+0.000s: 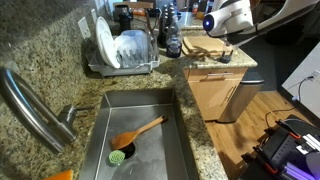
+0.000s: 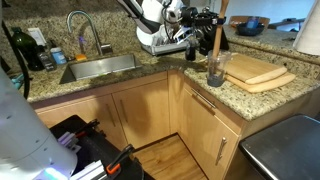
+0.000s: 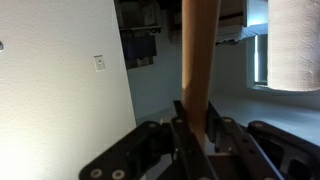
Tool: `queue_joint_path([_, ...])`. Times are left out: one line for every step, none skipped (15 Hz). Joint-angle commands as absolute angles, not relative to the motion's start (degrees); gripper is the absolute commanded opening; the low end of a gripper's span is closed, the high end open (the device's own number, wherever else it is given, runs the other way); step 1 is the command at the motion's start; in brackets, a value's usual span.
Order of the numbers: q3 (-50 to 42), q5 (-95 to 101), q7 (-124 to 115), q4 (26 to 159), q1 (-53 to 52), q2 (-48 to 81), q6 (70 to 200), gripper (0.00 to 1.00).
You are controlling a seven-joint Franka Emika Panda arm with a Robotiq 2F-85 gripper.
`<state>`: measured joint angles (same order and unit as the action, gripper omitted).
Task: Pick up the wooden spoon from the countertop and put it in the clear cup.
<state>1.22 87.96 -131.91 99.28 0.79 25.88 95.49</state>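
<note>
The clear cup is standing below with its opening [image 2: 217,57] under the upright spoon, so my gripper needs to lower the spoon into the cup next and let go of it there.
My gripper [image 2: 207,30] is shut on the wooden spoon [image 2: 216,45] and holds it upright over the clear cup [image 2: 215,72], which stands on the granite countertop [image 2: 150,80] beside the cutting boards. The spoon's lower end is at the cup's rim; I cannot tell whether it is inside. In the wrist view the spoon's handle [image 3: 197,60] rises straight up from between the fingers [image 3: 195,125]. In an exterior view the gripper [image 1: 226,42] hangs over the counter corner, and the cup is hard to make out there.
Two wooden cutting boards [image 2: 257,70] lie right of the cup. The sink [image 1: 140,115] holds a bigger orange-brown spoon [image 1: 140,130] and a green brush [image 1: 118,155]. A dish rack [image 1: 97,65] and dark bottles [image 1: 172,30] stand behind. A faucet [image 2: 85,30] is over the sink.
</note>
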Motion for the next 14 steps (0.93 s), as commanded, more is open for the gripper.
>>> queue_joint_path([0.73,87.76,-131.9,99.23,0.37,25.89,95.59,0.22])
queue_joint_path([0.4,89.21,-134.03,99.96,0.16,26.03,95.48,0.06])
queue_joint_path([0.2,89.89,-134.65,100.4,0.06,26.35,95.17,0.06])
queue_joint_path([0.03,90.14,-135.45,100.64,-0.01,27.02,94.63,0.06])
queue_joint_path([-0.1,90.21,-136.06,100.8,0.01,27.61,94.26,0.06])
queue_joint_path([0.48,88.86,-134.35,100.09,0.27,26.66,95.23,0.22])
queue_joint_path([0.39,89.03,-134.86,100.26,0.3,27.16,95.12,0.22])
queue_joint_path([0.31,89.19,-135.31,100.28,0.32,27.68,95.04,0.22])
queue_joint_path([0.27,89.31,-135.62,100.29,0.34,28.0,95.0,0.06])
queue_joint_path([0.09,89.33,-135.51,100.09,0.25,28.65,94.34,0.06])
queue_joint_path([-0.01,89.38,-135.71,100.04,0.27,29.04,94.13,0.06])
queue_joint_path([-0.24,89.73,-135.84,100.09,0.21,29.57,93.66,0.06])
queue_joint_path([-0.43,90.0,-136.38,100.08,0.14,30.06,93.14,0.06])
queue_joint_path([0.17,89.23,-135.65,100.26,0.33,29.02,94.37,0.22])
